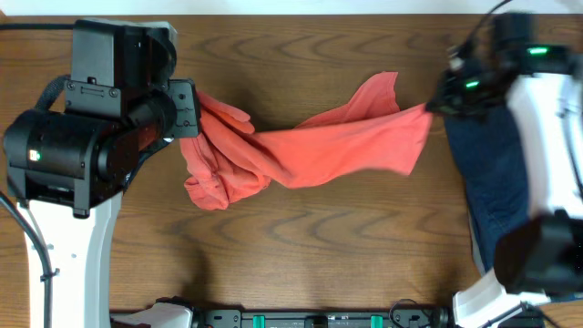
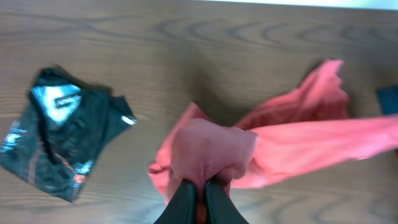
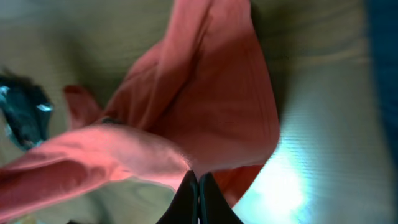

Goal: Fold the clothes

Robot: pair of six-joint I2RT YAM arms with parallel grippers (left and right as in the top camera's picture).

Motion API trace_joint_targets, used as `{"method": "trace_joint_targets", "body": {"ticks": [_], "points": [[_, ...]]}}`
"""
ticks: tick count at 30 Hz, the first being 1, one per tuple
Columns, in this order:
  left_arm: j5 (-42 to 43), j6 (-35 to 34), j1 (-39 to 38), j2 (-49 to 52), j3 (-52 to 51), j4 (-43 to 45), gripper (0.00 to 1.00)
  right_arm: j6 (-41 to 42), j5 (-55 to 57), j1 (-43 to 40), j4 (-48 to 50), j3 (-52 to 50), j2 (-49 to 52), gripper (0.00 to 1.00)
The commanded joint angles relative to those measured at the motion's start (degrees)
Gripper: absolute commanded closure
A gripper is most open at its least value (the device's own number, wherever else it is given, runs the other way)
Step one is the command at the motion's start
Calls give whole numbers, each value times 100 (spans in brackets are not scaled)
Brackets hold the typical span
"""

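I need to move my right gripper down and back next and let go of the raised edge, because the bare wood [image 1: 416,173] beside the shirt's hanging corner is below and back from it.
The clothes, a coral-red T-shirt [image 1: 319,146], hang stretched across the middle of the table between my two arms. My left gripper [image 1: 193,111] is shut on a bunched edge of the shirt at its left end; the wrist view shows fabric [image 2: 211,152] pinched between the dark fingers [image 2: 185,202]. At the right end my right gripper [image 1: 435,105] is shut on the shirt's edge, cloth [image 3: 205,118] rising from its closed fingertips [image 3: 189,186]. A crumpled part [image 1: 214,187] sags onto the wood. No lettering shows.
A navy blue garment [image 1: 487,173] lies on the right under the right arm. A black garment with red-and-white print [image 2: 59,140] lies on the table in the left wrist view. The table's front edge carries the arm bases [image 1: 319,319].
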Motion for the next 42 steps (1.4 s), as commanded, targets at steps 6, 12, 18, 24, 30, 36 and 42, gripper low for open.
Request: {"method": "trace_joint_targets", "body": {"ticks": [6,12,18,24,30,36,42], "points": [[-634,96,11,-509,44,291,94,-887,-87,-603,-1226,1244,-638,99],[-629,70,37,-1023,44,474,94,-951,380,-863,-1541,1515,-953,99],[-566,46,35,-1008,13,114,94,-1403,404,-588,-2059,1147,-824,99],[-236,50,35,-669,-138,-96,94,-1513,638,-205,-1926,98,-481,99],[-131,50,35,-188,-238,-96,94,-1716,640,-9,-1161,-1016,118,99],[-129,50,35,400,-238,-44,94,-1716,601,20,-262,-1458,1038,99],[-116,52,35,975,-238,319,94,-1517,142,72,992,-1458,1593,72]]}}
